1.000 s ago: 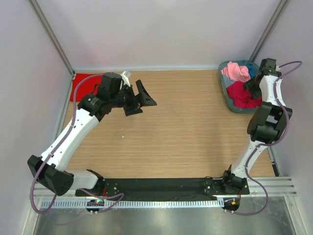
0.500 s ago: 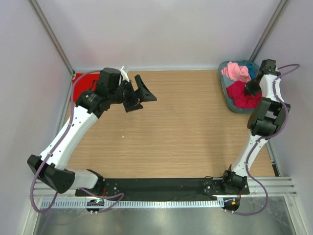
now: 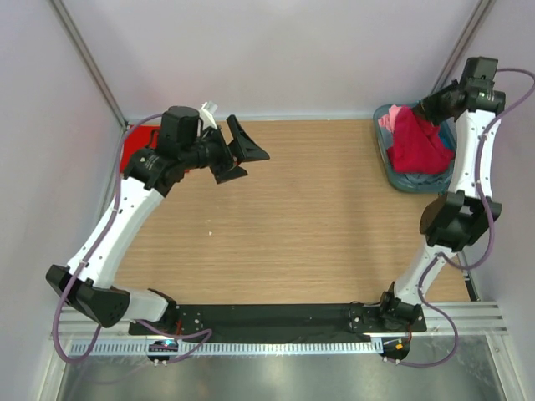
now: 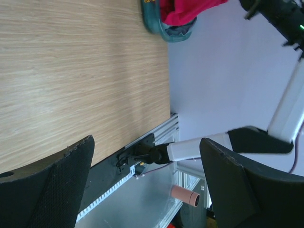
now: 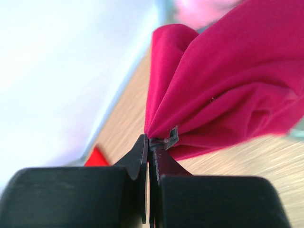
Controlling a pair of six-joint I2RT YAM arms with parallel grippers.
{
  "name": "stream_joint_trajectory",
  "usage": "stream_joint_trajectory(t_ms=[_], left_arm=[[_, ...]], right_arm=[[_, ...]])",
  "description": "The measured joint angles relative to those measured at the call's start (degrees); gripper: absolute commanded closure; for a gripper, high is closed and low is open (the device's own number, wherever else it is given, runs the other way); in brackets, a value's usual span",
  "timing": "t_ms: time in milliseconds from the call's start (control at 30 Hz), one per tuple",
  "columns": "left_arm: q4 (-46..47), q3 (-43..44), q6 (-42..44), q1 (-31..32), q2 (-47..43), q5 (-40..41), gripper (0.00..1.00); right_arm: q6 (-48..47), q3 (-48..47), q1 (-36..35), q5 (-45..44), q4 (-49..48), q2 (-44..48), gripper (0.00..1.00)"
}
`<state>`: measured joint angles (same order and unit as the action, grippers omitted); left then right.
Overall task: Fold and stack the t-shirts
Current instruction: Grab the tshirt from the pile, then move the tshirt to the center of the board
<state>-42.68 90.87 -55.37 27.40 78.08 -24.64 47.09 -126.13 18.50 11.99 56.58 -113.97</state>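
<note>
The crimson t-shirt (image 3: 415, 144) hangs from my right gripper above the tub, and the middle of the tabletop is bare. My right gripper needs to carry the t-shirt back toward that bare middle next, clear for folding.
My right gripper (image 3: 425, 110) is shut on a bunched fold of the crimson t-shirt (image 3: 415, 144), which hangs from it above the grey-blue tub (image 3: 407, 184). In the right wrist view the jaws (image 5: 151, 141) pinch the crimson cloth (image 5: 223, 95) tightly. A pink t-shirt (image 3: 386, 122) lies in the tub behind it. A scarlet red t-shirt (image 3: 137, 147) lies flat at the table's far left edge, partly hidden by my left arm. My left gripper (image 3: 253, 164) hovers open and empty over the back left of the table, its fingers (image 4: 57, 190) wide apart.
The tub (image 4: 159, 29) stands in the far right corner against the wall. Walls and metal posts close in the back and sides. The wooden table (image 3: 301, 217) stretches between the two arms. A black base rail (image 3: 276, 317) runs along the near edge.
My right gripper closed on the crimson t-shirt in the tub and rose, pulling the cloth up. My left gripper drifted slightly toward the back, still open.
</note>
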Motion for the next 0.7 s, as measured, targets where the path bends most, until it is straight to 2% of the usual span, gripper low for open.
stream_joint_trajectory(t_ms=[200, 333, 433, 500, 533, 567, 600, 700], left_arm=[[-2.4, 0.5, 0.3, -1.1, -0.4, 2.9, 0.10], [-4.0, -0.4, 0.6, -1.2, -1.1, 4.7, 0.10], [-4.1, -4.0, 0.6, -1.2, -3.1, 6.1, 0.09], [-4.3, -6.8, 0.5, -1.3, -4.4, 7.0, 0.09], [-4.2, -8.0, 0.5, -1.3, -4.9, 7.3, 0.09], [-3.9, -10.1, 0.3, -1.3, -5.6, 7.8, 0.09], [-3.9, -11.4, 0.2, -1.3, -5.9, 8.1, 0.09], [-2.7, -16.5, -0.2, -1.3, -6.6, 8.4, 0.10]], right_arm=[[1.9, -0.8, -8.4, 6.3, -0.3, 16.9, 0.99], [2.4, 5.4, -15.9, 9.0, -2.2, 31.8, 0.99], [0.9, 20.0, -18.8, 10.5, -4.1, 44.5, 0.99], [-0.7, 32.9, -19.7, 11.5, -4.2, 52.8, 0.98], [-1.3, 40.8, -20.0, 12.0, -4.8, 56.4, 0.93], [-1.5, 48.3, -20.0, 12.3, -4.0, 59.0, 0.77], [-1.5, 54.9, -20.1, 12.3, -3.3, 60.2, 0.71], [-1.9, 71.0, -20.1, 11.8, -1.7, 60.0, 0.62]])
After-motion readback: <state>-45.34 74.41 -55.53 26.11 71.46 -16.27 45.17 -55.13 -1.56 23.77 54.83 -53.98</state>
